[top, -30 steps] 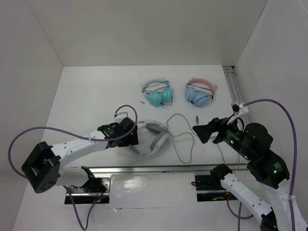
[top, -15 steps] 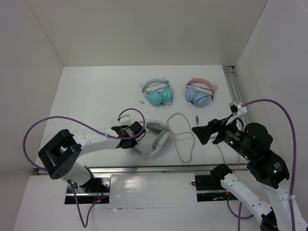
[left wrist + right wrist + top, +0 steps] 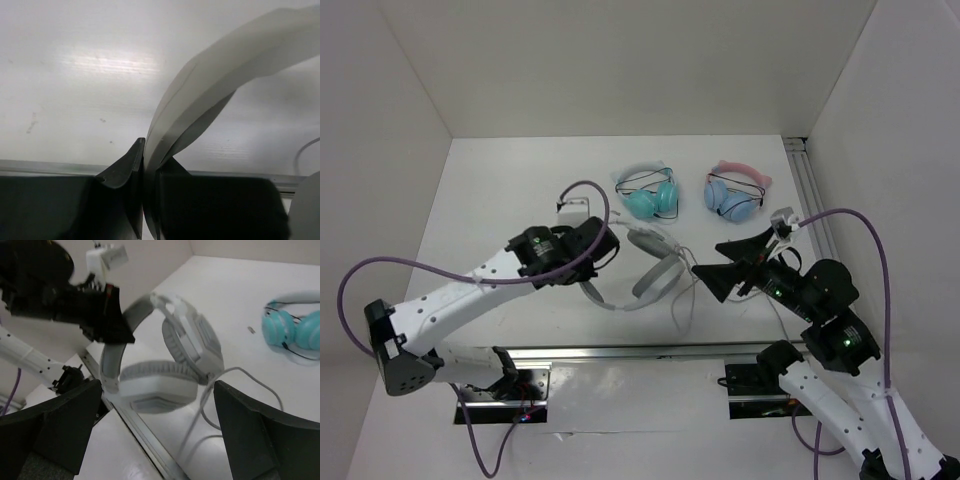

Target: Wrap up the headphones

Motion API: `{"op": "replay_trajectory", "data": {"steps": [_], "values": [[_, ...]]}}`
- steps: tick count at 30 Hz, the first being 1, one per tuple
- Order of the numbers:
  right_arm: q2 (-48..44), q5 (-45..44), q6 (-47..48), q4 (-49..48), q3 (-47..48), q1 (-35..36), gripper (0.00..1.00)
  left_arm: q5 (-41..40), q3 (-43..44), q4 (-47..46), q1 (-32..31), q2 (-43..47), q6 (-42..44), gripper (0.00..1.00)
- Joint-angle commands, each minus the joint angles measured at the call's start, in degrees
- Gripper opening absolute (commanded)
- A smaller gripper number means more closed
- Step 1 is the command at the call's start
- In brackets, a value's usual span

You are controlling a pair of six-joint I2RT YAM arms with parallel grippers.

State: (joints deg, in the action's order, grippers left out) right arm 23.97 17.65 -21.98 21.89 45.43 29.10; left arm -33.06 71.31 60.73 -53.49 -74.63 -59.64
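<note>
My right gripper moves down, and to the left in the top view, next and closes its fingers around the dangling cable (image 3: 694,277) (image 3: 202,402), which hangs there.
The large light-grey headphones (image 3: 657,272) hang tilted above the table, their wide headband (image 3: 225,65) pinched between the jaws of my left gripper (image 3: 596,246), which is shut on it. In the left wrist view the band rises out of the left gripper (image 3: 149,167) and curves off to the right. The thin grey cable (image 3: 686,300) dangles from an ear cup down to the table. My right gripper (image 3: 712,268) stands open just right of the headphones, holding nothing. From the right wrist, the ear cups (image 3: 170,375) hang ahead of the right gripper (image 3: 157,386), with the cable (image 3: 204,407) between its fingers.
A teal pair (image 3: 648,195) and a pink-banded blue pair (image 3: 735,192) lie at the back of the table, cables wound round them. An aluminium rail (image 3: 807,185) runs along the right wall and another (image 3: 650,350) along the near edge.
My left gripper shut on the headband and lifted the headphones up. The right arm swung left, closer to the headphones, still open.
</note>
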Motion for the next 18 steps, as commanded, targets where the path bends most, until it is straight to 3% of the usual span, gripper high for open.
{"op": "replay_trajectory", "data": {"steps": [1, 2, 4, 7, 11, 12, 16, 18], "values": [[1.7, 11.9, -0.5, -22.0, -5.1, 0.3, 1.00, -8.6, 11.8, 12.6, 2.1, 1.4, 5.8, 0.00], [2.2, 14.1, -2.4, -31.5, -7.3, 0.3, 1.00, -10.1, 16.7, 15.2, 3.7, 0.5, 7.4, 0.00], [2.7, 19.7, -2.4, -39.7, -11.8, 0.3, 1.00, -11.2, 20.0, 17.4, 9.9, -0.3, 12.3, 0.00], [6.9, 18.3, 6.5, -39.9, -10.6, 0.3, 0.97, -6.5, 25.4, 14.0, 17.3, -1.7, 21.5, 0.00], [12.2, 5.9, 11.6, -35.5, -10.3, 3.3, 0.94, -3.4, 31.9, 13.1, 23.3, -1.0, 25.1, 0.00], [13.1, -0.5, 12.5, -38.4, -11.6, 4.7, 0.94, -3.4, 35.0, 13.1, 24.5, -0.5, 24.4, 0.00], [19.3, -10.5, 15.1, -42.3, -14.3, 7.4, 0.94, -0.9, 41.1, 12.6, 30.5, -0.7, 26.9, 0.00], [23.6, -13.9, 18.3, -42.3, -12.8, 9.0, 0.94, -3.5, 45.8, 16.3, 32.1, -1.7, 27.6, 0.00]]}}
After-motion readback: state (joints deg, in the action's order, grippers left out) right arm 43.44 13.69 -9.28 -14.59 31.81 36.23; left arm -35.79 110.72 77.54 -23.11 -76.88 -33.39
